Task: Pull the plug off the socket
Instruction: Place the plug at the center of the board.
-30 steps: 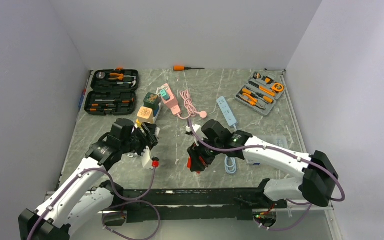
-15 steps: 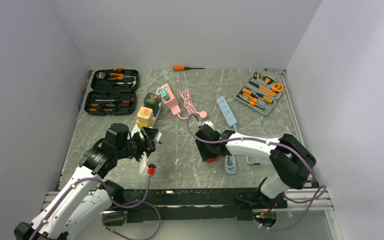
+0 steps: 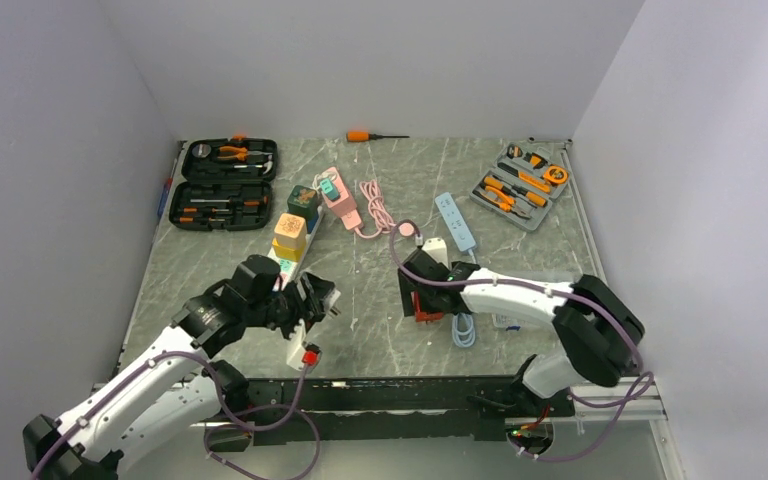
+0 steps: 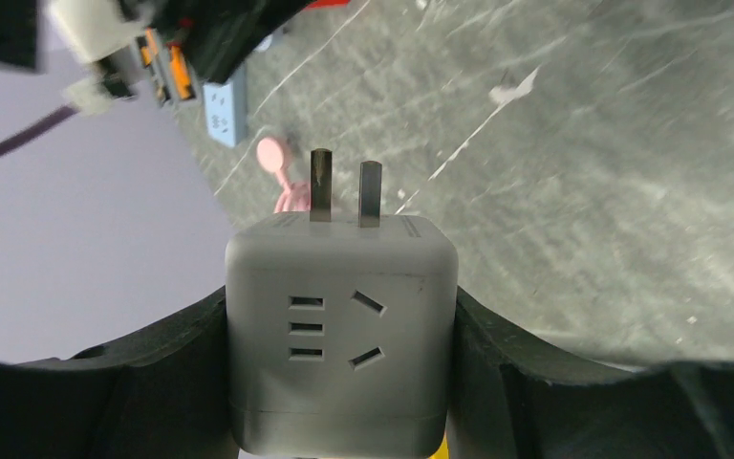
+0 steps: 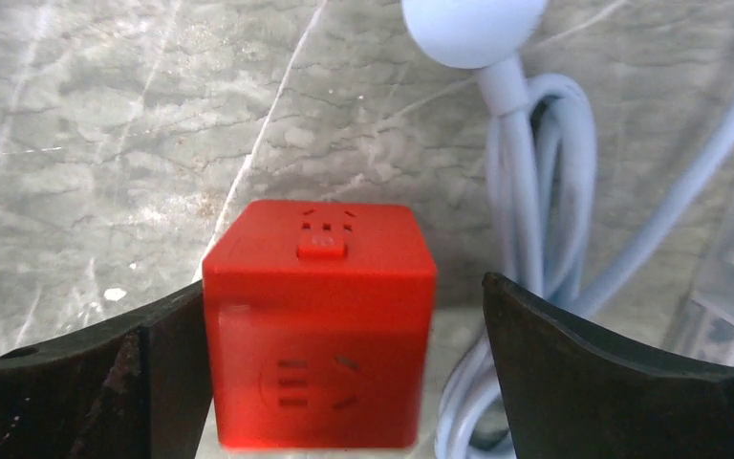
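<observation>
The pins of the pale grey plug point free of the power strip, so next my left gripper will lower the plug onto the table beside the red cube.
My left gripper point(image 3: 314, 300) is shut on a pale grey cube plug point(image 4: 341, 325); its two metal prongs point(image 4: 344, 191) point away, free in the air above the table. The white power strip point(image 3: 286, 263) lies just left of it, with an orange cube point(image 3: 290, 232) and a green cube point(image 3: 302, 198) still plugged in. My right gripper point(image 3: 422, 298) is open around a red cube plug point(image 5: 320, 316) that stands on the table; the left finger point(image 5: 76, 382) is against it and the right finger point(image 5: 621, 373) is apart. The red cube also shows in the top view point(image 3: 424, 317).
A light blue coiled cable point(image 5: 535, 239) lies right of the red cube. Further back are a pink power strip point(image 3: 340, 202) with pink cable, a blue power strip point(image 3: 453, 222), a black tool case point(image 3: 225, 185), a grey tool tray point(image 3: 520, 185) and an orange screwdriver point(image 3: 370, 135).
My left gripper moved right and nearer with the grey cube, away from the white strip. My right gripper carried the red cube right, set it on the table and opened.
</observation>
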You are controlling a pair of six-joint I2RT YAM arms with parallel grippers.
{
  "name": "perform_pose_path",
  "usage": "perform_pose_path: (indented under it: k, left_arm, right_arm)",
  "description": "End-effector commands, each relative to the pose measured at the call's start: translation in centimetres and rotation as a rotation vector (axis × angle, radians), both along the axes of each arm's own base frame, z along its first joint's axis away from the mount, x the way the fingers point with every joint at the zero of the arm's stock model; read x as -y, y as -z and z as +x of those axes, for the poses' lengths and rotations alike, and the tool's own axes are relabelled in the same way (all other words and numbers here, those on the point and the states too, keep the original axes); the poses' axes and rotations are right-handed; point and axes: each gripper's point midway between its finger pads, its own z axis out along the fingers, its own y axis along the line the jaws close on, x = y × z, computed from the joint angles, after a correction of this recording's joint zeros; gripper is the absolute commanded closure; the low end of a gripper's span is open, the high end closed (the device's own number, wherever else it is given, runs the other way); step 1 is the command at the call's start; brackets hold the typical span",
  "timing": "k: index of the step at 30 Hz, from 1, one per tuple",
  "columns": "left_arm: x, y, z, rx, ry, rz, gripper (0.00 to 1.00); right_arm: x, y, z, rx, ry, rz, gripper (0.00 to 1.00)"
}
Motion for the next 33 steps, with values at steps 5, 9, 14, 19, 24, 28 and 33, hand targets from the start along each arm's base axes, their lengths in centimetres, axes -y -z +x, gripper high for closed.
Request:
perform_pose_path:
  k: [5, 9, 14, 19, 24, 28, 33]
  left_arm:
    - [4.2, 2.3, -1.5, -0.266, 0.01, 0.004, 1.0]
    - [6.6, 4.8, -1.5, -0.344, 0.037, 0.055, 1.0]
    - [9.5, 7.7, -1.7, -0.405, 0.083, 0.104, 1.0]
    - [11.4, 9.7, -1.5, -0.517, 0.113, 0.244, 1.0]
    - [14.4, 10.9, -0.7, -0.56, 0.116, 0.275, 1.0]
    - [15.7, 12.6, -0.4, -0.579, 0.118, 0.321, 1.0]
    - [16.6, 14.4, 1.2, -0.538, 0.107, 0.359, 1.0]
  right_arm:
    - [0.2, -11.9, 2.4, 0.256, 0.045, 0.173, 0.01]
    - [1.0, -13.9, 2.7, 0.298, 0.065, 0.205, 0.02]
    - [2.4, -15.4, 2.7, 0.359, 0.102, 0.234, 0.03]
    - [4.5, -18.4, 2.8, 0.462, 0.141, 0.262, 0.02]
    - [5.5, -19.5, 2.7, 0.507, 0.166, 0.29, 0.0]
    - [6.1, -19.7, 2.7, 0.515, 0.173, 0.291, 0.0]
    - [6.1, -20.1, 2.9, 0.518, 0.172, 0.307, 0.0]
